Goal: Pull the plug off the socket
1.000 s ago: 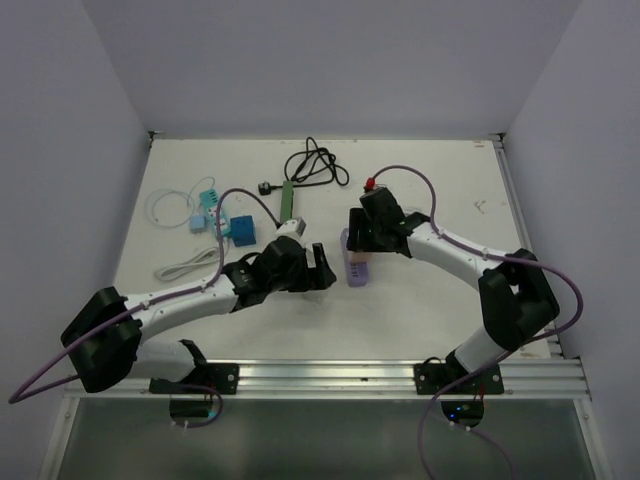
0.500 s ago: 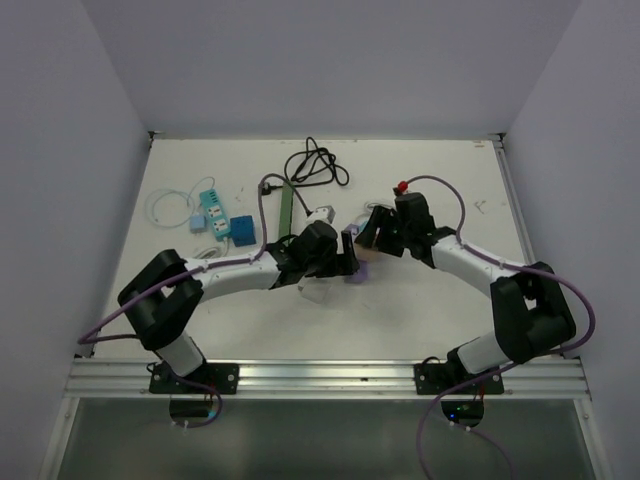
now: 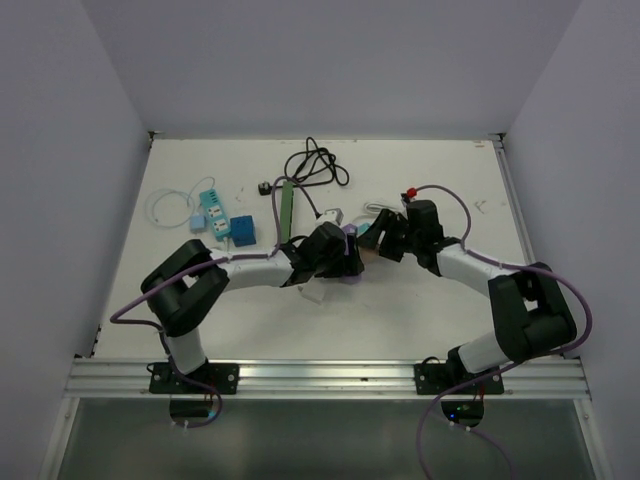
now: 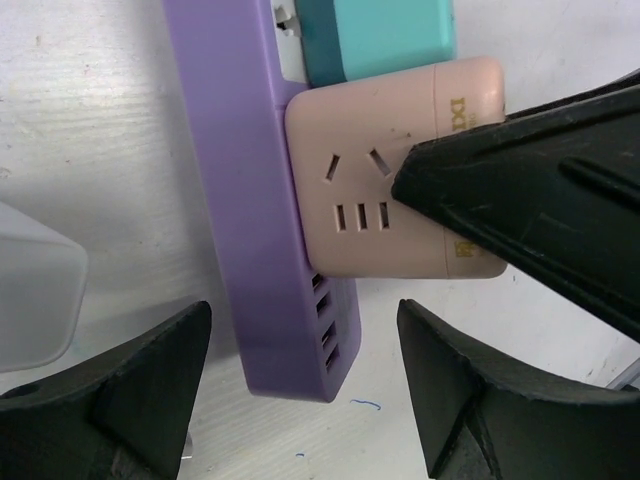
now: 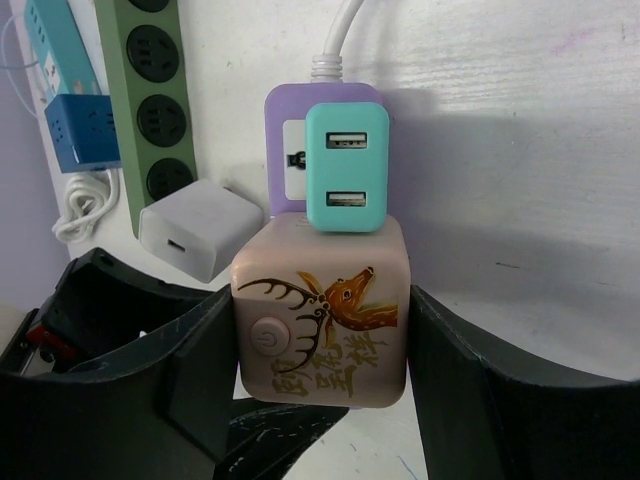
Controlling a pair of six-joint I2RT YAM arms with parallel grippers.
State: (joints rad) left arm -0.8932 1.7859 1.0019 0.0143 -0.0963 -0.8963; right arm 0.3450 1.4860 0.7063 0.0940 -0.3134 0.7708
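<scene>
The right gripper pulls the pink cube off to the gripper's right in the top view next, lowers and releases it, as bare tabletop lies there and below the gripper.
A purple power strip (image 4: 255, 200) lies on the white table, its socket face turned sideways. A pink cube plug (image 5: 320, 310) with a deer print and a teal USB adapter (image 5: 347, 165) are plugged into it. My right gripper (image 5: 320, 350) is shut on the pink cube, a finger pressed on each side. My left gripper (image 4: 302, 330) is open and straddles the near end of the strip, with gaps on both sides. In the top view both grippers meet at the strip (image 3: 349, 236) in mid-table.
A green power strip (image 3: 286, 205) and a black cable (image 3: 315, 165) lie behind the left arm. A blue cube adapter (image 3: 241, 230), a teal strip (image 3: 208, 210) and white cord (image 3: 170, 205) sit far left. A white charger (image 5: 195, 235) lies beside the purple strip.
My left gripper has swung right onto the end of the purple strip and its jaws have narrowed. The right wrist has shifted right, still holding the pink cube.
</scene>
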